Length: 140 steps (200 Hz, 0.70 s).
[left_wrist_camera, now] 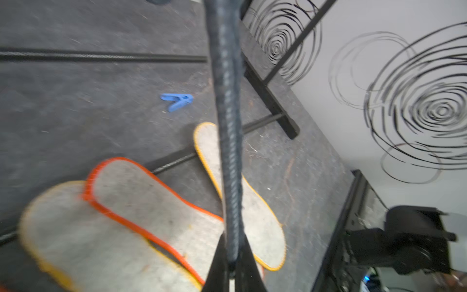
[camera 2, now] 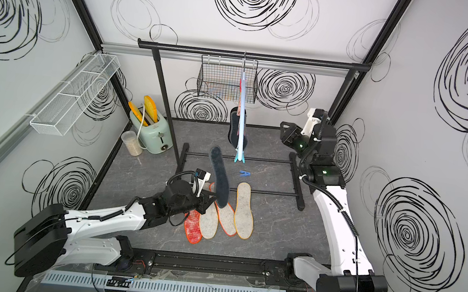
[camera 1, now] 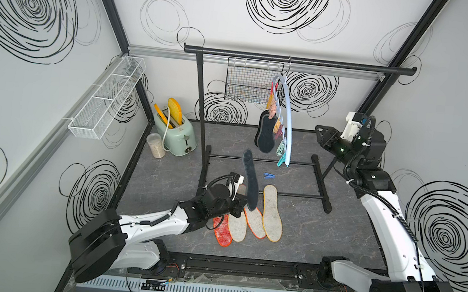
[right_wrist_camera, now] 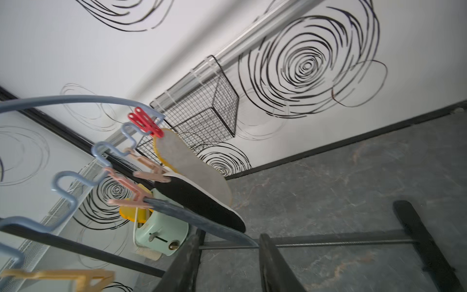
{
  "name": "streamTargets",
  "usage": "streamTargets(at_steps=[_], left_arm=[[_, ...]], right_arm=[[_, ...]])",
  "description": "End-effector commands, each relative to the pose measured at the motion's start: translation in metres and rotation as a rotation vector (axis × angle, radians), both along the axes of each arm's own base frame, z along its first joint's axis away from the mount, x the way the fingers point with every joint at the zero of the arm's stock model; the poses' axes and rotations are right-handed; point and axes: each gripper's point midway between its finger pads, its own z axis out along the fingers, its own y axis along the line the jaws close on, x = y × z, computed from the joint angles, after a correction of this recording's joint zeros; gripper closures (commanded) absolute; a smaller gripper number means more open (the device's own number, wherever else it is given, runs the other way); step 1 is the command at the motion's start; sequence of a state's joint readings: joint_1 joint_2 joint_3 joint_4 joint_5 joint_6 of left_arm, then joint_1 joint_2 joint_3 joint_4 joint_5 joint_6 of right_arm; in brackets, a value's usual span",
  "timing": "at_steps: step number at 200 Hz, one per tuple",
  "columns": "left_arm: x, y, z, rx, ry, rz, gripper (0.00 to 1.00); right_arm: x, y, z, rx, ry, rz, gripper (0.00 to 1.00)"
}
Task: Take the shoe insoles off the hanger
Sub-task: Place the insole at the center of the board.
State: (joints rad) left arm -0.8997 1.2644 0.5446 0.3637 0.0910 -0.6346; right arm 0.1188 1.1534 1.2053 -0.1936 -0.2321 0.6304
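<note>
The bare tabletop (camera 1: 296,216) (left_wrist_camera: 304,206) beside the row of off-white felt insoles is empty. My left gripper should next move past them, down to that spot, and release the dark grey insole's end.
My left gripper (camera 1: 239,205) (left_wrist_camera: 233,255) is shut on the end of a dark grey insole (camera 1: 250,180) (left_wrist_camera: 228,126), held upright over the table. Below it lie a red-orange mesh insole (camera 1: 222,233) and three off-white felt ones (camera 1: 272,213) (left_wrist_camera: 156,199). The pale-blue hanger (camera 1: 287,113) (right_wrist_camera: 75,99) hangs from the rail. Pegged to it are a yellow-rimmed felt insole (right_wrist_camera: 192,166), a black one (right_wrist_camera: 202,199) and a grey one (right_wrist_camera: 192,217). My right gripper (camera 1: 320,134) (right_wrist_camera: 230,237) stands open and empty to the right of the hanger.
A blue peg (camera 1: 268,175) lies loose on the table. The black garment rail (camera 1: 293,60) has base bars (camera 1: 263,190) across the floor. A black wire basket (camera 1: 250,85) hangs behind. A mint toaster (camera 1: 174,130), a jar (camera 1: 156,145) and a white wire shelf (camera 1: 108,96) stand left.
</note>
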Motion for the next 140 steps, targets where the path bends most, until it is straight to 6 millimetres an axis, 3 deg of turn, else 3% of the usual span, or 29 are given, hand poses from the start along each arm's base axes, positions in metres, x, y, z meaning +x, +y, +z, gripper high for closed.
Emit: streamTargets(at_steps=[1, 23, 78, 96, 116, 130, 140], left_arm=[[-0.006, -0.045, 0.030, -0.199, 0.051, -0.059, 1.00], [-0.016, -0.086, 0.029, -0.233, 0.087, -0.132, 1.00], [-0.036, -0.164, -0.011, -0.214, 0.214, -0.256, 1.00], [-0.042, -0.176, -0.029, -0.204, 0.269, -0.279, 1.00], [-0.042, -0.174, -0.048, -0.165, 0.291, -0.256, 1.00], [-0.039, -0.172, -0.056, -0.128, 0.288, -0.241, 0.72], [-0.037, -0.171, -0.060, -0.106, 0.286, -0.237, 0.65]], right_arm=[[-0.002, -0.007, -0.009, -0.018, -0.029, -0.029, 0.58], [-0.003, -0.012, -0.027, -0.018, 0.004, -0.038, 0.58], [-0.008, -0.023, -0.023, -0.044, -0.017, -0.076, 0.57], [-0.009, -0.025, -0.021, -0.047, -0.023, -0.081, 0.57], [-0.009, -0.025, -0.020, -0.050, -0.028, -0.081, 0.57], [-0.008, -0.023, -0.020, -0.045, -0.025, -0.073, 0.57], [-0.008, -0.022, -0.020, -0.041, -0.026, -0.066, 0.57]])
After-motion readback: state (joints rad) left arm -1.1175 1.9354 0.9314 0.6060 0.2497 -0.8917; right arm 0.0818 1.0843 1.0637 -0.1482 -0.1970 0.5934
